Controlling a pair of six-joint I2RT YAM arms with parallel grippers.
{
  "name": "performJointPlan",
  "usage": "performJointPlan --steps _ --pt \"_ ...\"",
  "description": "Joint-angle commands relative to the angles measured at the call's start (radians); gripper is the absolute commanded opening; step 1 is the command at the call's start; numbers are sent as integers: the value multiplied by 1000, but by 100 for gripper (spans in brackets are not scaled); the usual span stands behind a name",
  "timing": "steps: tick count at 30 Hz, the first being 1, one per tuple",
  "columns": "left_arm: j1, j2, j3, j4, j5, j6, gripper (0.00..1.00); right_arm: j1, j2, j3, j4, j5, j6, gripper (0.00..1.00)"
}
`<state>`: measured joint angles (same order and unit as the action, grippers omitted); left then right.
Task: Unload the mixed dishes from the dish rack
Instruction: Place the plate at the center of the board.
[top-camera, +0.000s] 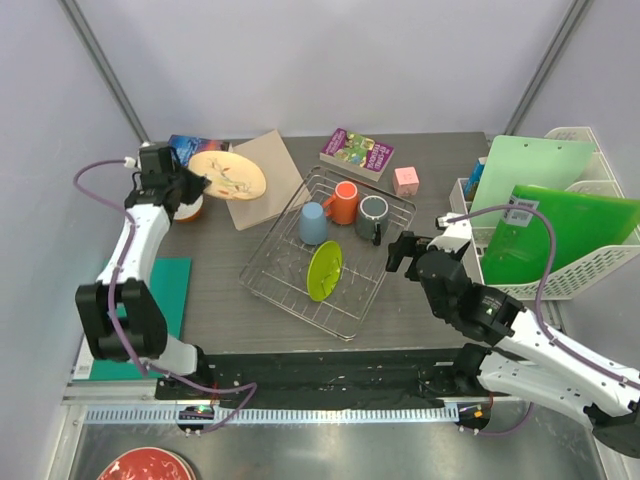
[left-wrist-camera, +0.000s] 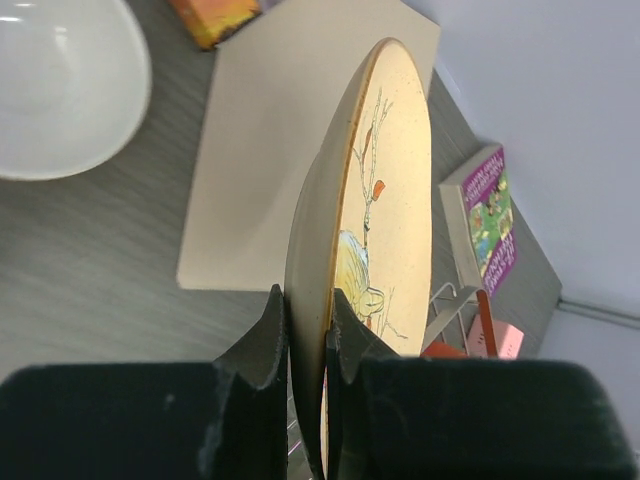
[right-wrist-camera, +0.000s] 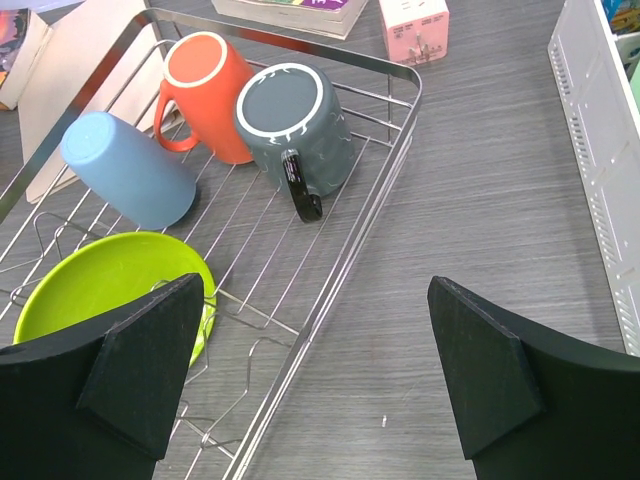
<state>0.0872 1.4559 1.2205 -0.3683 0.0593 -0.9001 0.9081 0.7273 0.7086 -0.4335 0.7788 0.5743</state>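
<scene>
I will next move my left gripper down and to the right in the top view and let go of the beige plate onto the beige board (top-camera: 270, 180) (left-wrist-camera: 262, 150), because the board is clear.
My left gripper (top-camera: 200, 182) is shut on the rim of the beige plate (top-camera: 229, 173), held above the beige board at the back left; the wrist view shows the plate (left-wrist-camera: 385, 190) edge-on between my fingers (left-wrist-camera: 272, 335). The small white bowl (left-wrist-camera: 55, 85) sits beside it, mostly hidden behind the gripper from above. The silver dish rack (top-camera: 335, 312) holds the light blue mug (top-camera: 313, 223), orange mug (top-camera: 345, 202), dark grey mug (top-camera: 372, 217) and upright lime green plate (top-camera: 325, 270). My right gripper (top-camera: 402, 250) is open by the rack's right side, above the rack edge (right-wrist-camera: 330, 260).
A beige board (top-camera: 262, 178) lies back left. A purple book (top-camera: 357, 153) and a pink box (top-camera: 406, 180) lie behind the rack. A white basket (top-camera: 580, 270) with green boards stands at right. A teal mat (top-camera: 165, 295) lies at left. A red bowl (top-camera: 140, 466) sits below the table edge.
</scene>
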Motion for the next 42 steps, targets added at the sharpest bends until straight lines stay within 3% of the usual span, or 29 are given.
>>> performJointPlan --steps 1,11,30,32,36,42 --pt "-1 122 174 288 211 -43 0 3 24 3 71 7 -33 99" --pt "-3 400 281 327 212 -28 0 3 70 6 87 25 -39 99" --pt "-21 603 343 257 197 13 1 -9 136 11 114 30 -54 99" --pt "-23 607 355 244 194 17 5 -11 127 8 113 30 -56 99" --pt "-23 594 347 233 192 23 27 -12 119 3 114 28 -56 99" --pt "-27 575 370 181 197 38 50 -14 124 6 114 27 -54 99"
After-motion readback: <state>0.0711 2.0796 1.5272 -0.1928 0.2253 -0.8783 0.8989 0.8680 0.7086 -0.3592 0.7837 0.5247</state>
